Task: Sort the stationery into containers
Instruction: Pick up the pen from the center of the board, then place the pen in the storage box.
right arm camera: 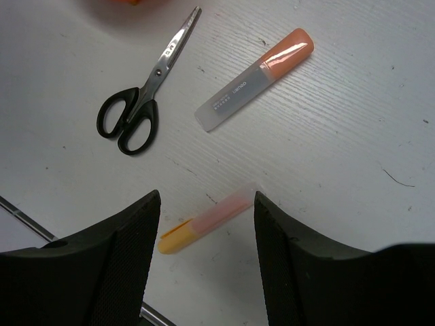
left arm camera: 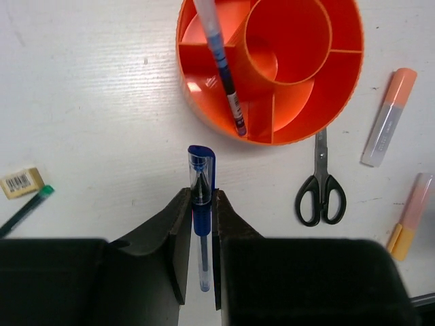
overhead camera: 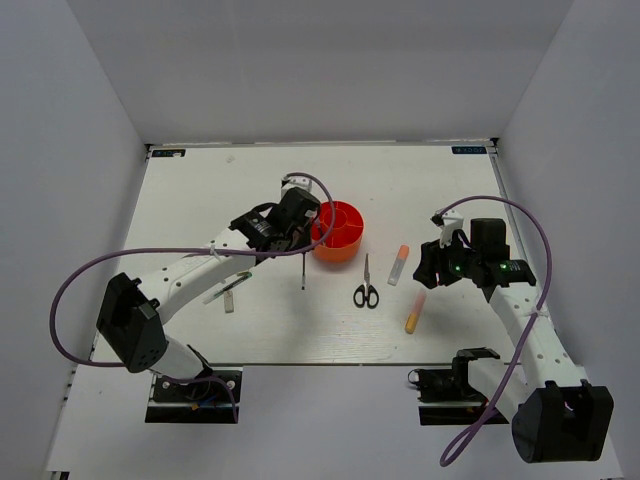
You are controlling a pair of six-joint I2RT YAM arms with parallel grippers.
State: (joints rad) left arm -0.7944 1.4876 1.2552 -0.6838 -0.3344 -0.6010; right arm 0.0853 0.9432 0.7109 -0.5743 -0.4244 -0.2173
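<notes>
I need to swing my left gripper outward over the tub's far section, tilt the pen upright and release it there, because another blue pen already leans in that tub.
My left gripper is shut on a slim blue pen and holds it just short of the round red-orange tub. A second blue pen leans in one of the tub's outer compartments. In the top view the left gripper is beside the tub, with the held pen hanging below it. My right gripper is open above the orange-yellow highlighter. Black-handled scissors and the white marker with orange cap lie on the table beyond it.
A small eraser and a green pencil lie on the table left of the left gripper. White walls enclose the table on three sides. In the top view the scissors lie between the two arms.
</notes>
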